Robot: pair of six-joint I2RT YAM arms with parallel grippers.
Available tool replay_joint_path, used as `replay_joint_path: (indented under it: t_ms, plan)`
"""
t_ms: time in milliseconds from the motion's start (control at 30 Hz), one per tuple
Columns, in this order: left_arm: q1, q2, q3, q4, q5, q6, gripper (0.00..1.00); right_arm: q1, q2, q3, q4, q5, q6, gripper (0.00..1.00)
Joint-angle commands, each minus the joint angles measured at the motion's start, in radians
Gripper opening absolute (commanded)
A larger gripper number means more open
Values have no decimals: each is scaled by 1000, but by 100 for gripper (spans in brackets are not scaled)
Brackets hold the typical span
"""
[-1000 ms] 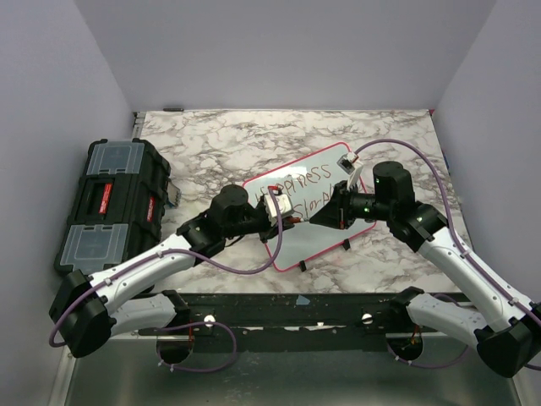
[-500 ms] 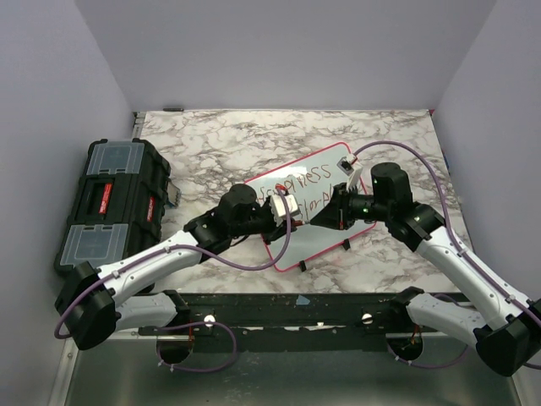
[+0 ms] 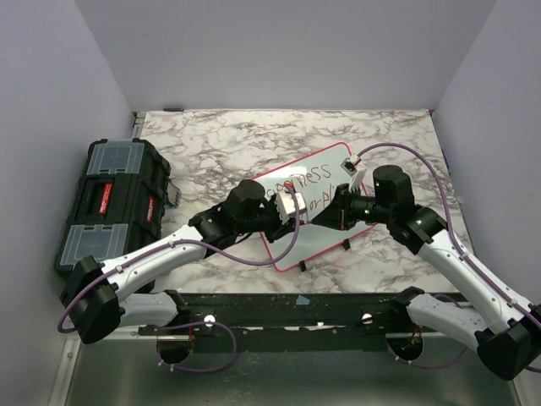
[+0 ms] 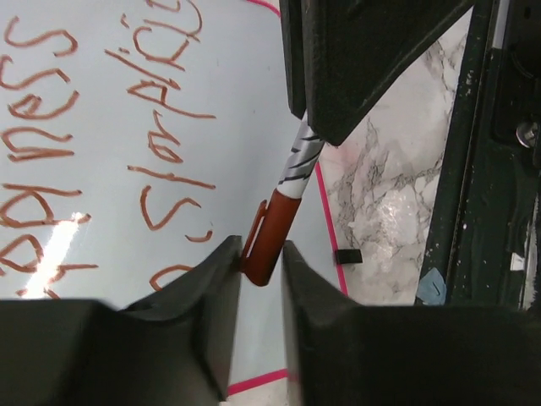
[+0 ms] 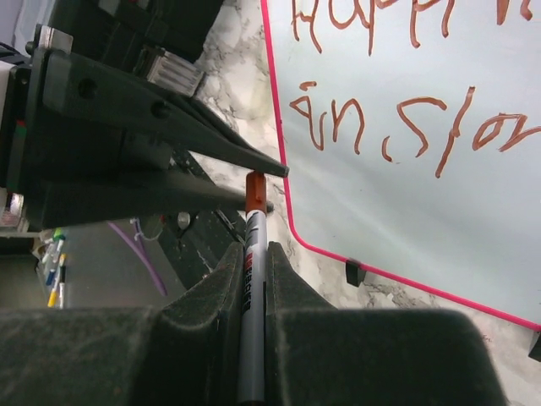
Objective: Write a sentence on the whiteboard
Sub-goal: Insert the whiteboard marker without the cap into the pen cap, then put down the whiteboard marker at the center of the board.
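Next, my right gripper will move off the whiteboard (image 3: 314,234) and down to release the marker, since bare marble lies below the gripper and to its right in the top view.
The whiteboard (image 3: 314,234), pink-framed, lies on the marble table with the sentence (image 3: 306,183) in red-brown script across it; the lettering also shows in the wrist views (image 4: 161,144) (image 5: 406,118). My right gripper (image 3: 327,211) (image 5: 254,254) is shut on a white marker (image 5: 253,283) above the board's near edge. The marker's red-brown cap (image 4: 272,230) (image 5: 255,190) sits on its far end, between the jaws of my left gripper (image 3: 301,208) (image 4: 260,252), which is opening. Both grippers meet tip to tip over the board.
A black toolbox (image 3: 114,203) with clear lid compartments stands at the table's left edge. The board rests on small black feet (image 3: 347,246). A black rail (image 3: 296,309) carrying the arm bases runs along the near edge. Grey walls enclose the table.
My left arm has moved right across the board until its fingers reached the end of the marker held by the right gripper. The right gripper has barely shifted.
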Motion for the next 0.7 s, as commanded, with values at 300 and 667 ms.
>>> replay_joint_path:
  t_ms: [300, 667]
  plan:
    - [21, -222, -10, 132, -224, -38, 85, 24, -155, 39, -45, 657, 60, 1]
    - [171, -307, -54, 63, -464, -325, 98, 23, -248, -108, 104, 1132, 107, 1]
